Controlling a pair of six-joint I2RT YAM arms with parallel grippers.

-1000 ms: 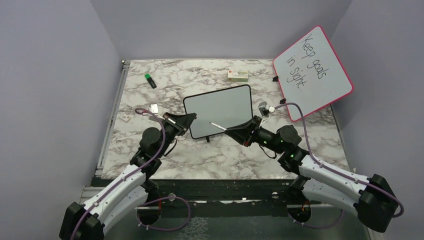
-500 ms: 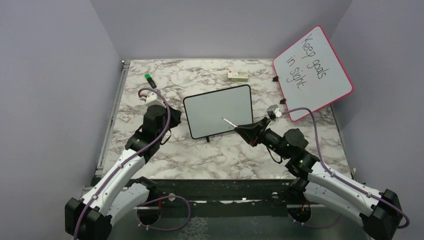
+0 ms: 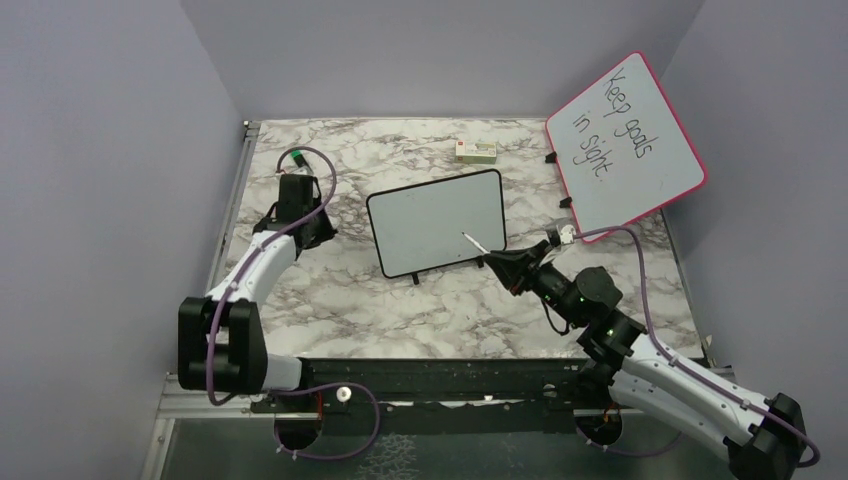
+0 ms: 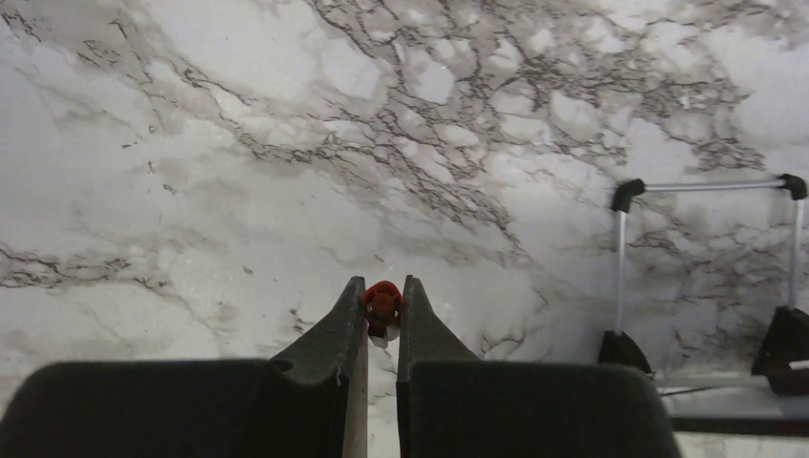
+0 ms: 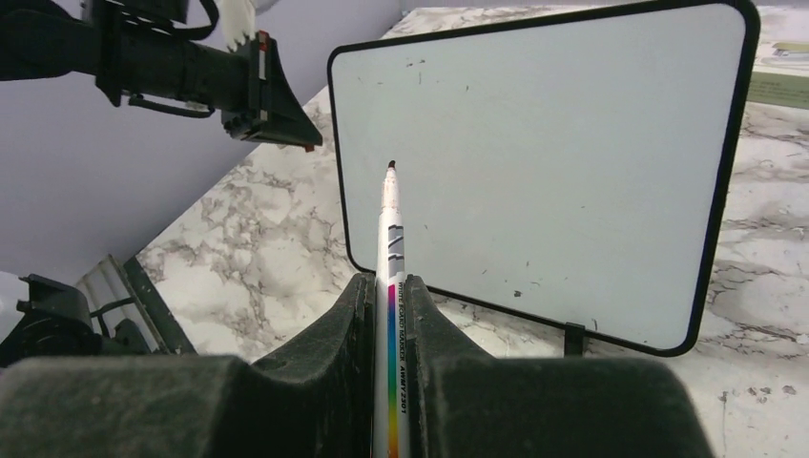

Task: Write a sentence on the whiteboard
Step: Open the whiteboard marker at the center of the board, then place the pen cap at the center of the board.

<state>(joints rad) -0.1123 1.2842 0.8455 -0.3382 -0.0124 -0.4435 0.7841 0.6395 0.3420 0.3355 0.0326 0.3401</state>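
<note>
The small red cap goes straight down with my left gripper next and is released on the tabletop. Bare marble beside the whiteboard lies open below it.
The whiteboard point(image 3: 437, 220) with its thin black frame stands tilted at the table's middle; in the right wrist view point(image 5: 544, 153) its face is blank but for small specks. No sentence shows on it. My right gripper point(image 3: 497, 262) is shut on a white marker point(image 5: 391, 248), whose uncapped tip points at the board's lower right part without visibly touching it. My left gripper point(image 4: 382, 286) is shut on a red marker cap point(image 4: 383, 307) over bare marble, left of the board point(image 3: 316, 232). It also shows in the right wrist view point(image 5: 307, 143).
A larger pink-framed board point(image 3: 625, 145) reading "Keep goals in sight" leans at the back right. A small eraser box point(image 3: 476, 150) lies behind the whiteboard. A green marker point(image 3: 296, 157) peeks out by the left wrist. The board's wire stand point(image 4: 706, 277) is right of the left gripper.
My left arm has swung back and to the left, away from the whiteboard, with the cap. My right gripper has shifted right with the marker along the board's front.
</note>
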